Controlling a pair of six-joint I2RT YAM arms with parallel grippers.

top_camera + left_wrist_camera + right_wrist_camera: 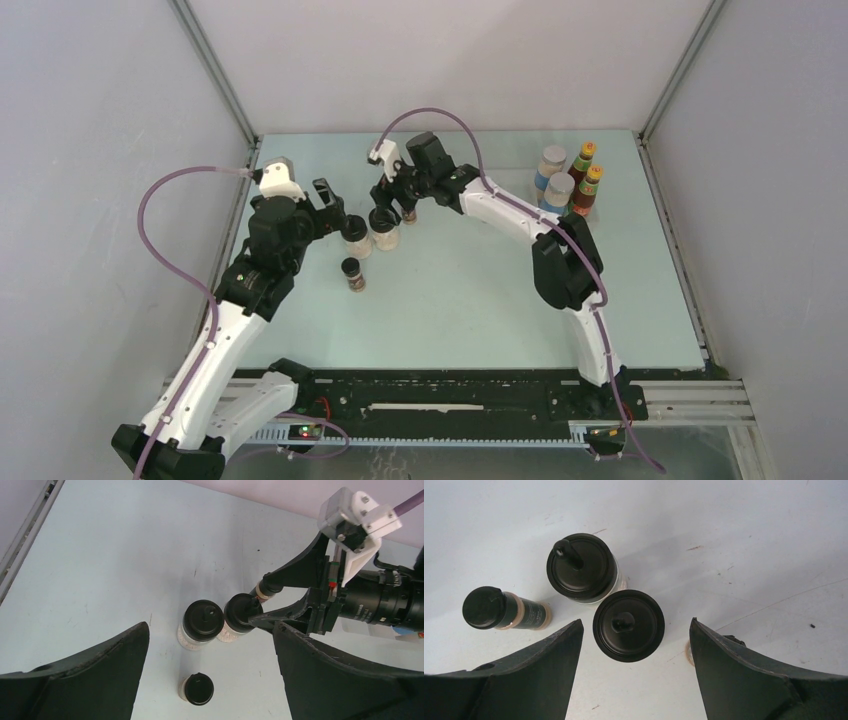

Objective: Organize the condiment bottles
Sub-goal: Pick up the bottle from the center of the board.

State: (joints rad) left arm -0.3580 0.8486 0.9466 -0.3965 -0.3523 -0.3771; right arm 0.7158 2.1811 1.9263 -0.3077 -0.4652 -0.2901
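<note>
My right gripper should next move down with its open fingers on either side of the black lid of the pale jar [383, 217], since there is free space between each finger and the lid.
Two black-lidded pale jars [355, 237] [385, 230] stand side by side left of centre. My right gripper [388, 200] is open; in the right wrist view [636, 621] one of these jars [628, 625] sits between its fingertips and the other [581, 567] just beyond. One tiny dark jar [352, 274] stands in front of the pair. Another tiny dark jar [409, 213] is mostly hidden behind the right finger [744, 670]. My left gripper [335, 212] is open and empty, to the left of the pair [210, 630]. Two grey-lidded jars [552, 165] and two red sauce bottles [586, 175] stand at the back right.
The table's left rail [240, 200] runs close behind my left arm. The back wall and the right rail [665, 220] bound the table. My right arm's forearm [520, 220] stretches across the middle towards the jars.
</note>
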